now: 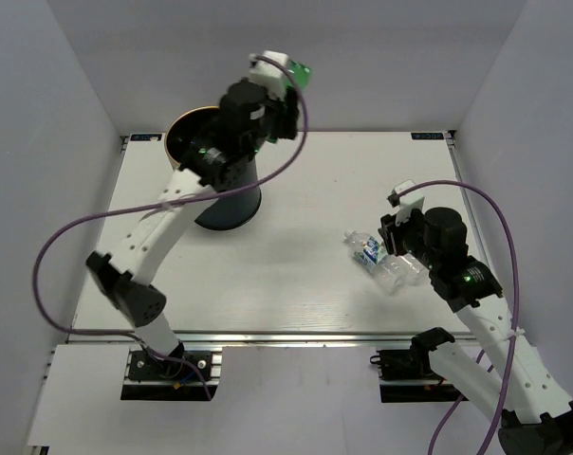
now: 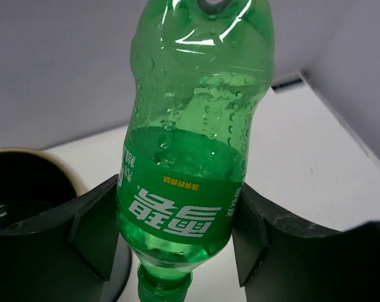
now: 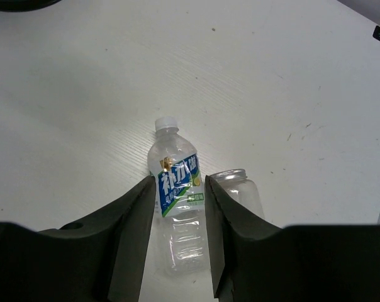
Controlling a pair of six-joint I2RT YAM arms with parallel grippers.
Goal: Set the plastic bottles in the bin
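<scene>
I should swing my left gripper to the left in the top view and lower it over the bin's opening (image 1: 194, 133), because the green bottle (image 1: 301, 71) hangs beside the bin's rim.
My left gripper (image 1: 279, 87) is raised above the bin (image 1: 220, 204), a dark cylinder with a gold rim. It is shut on the green bottle (image 1: 301, 71). In the left wrist view the green bottle (image 2: 190, 145) hangs cap down between the fingers (image 2: 92, 233), with the bin's mouth (image 2: 26, 182) below at left. My right gripper (image 1: 389, 248) is low over a clear blue-labelled bottle (image 3: 176, 165) lying on the table. Its jaws stand open on either side of that bottle (image 1: 365, 248). A clear capless bottle (image 3: 240, 192) lies just right of the right finger and also shows in the top view (image 1: 402, 273).
The white table (image 1: 296, 284) is walled at the back and sides. The bin stands at the back left, under my left arm. A dark shape (image 3: 14, 3) shows at the top left of the right wrist view.
</scene>
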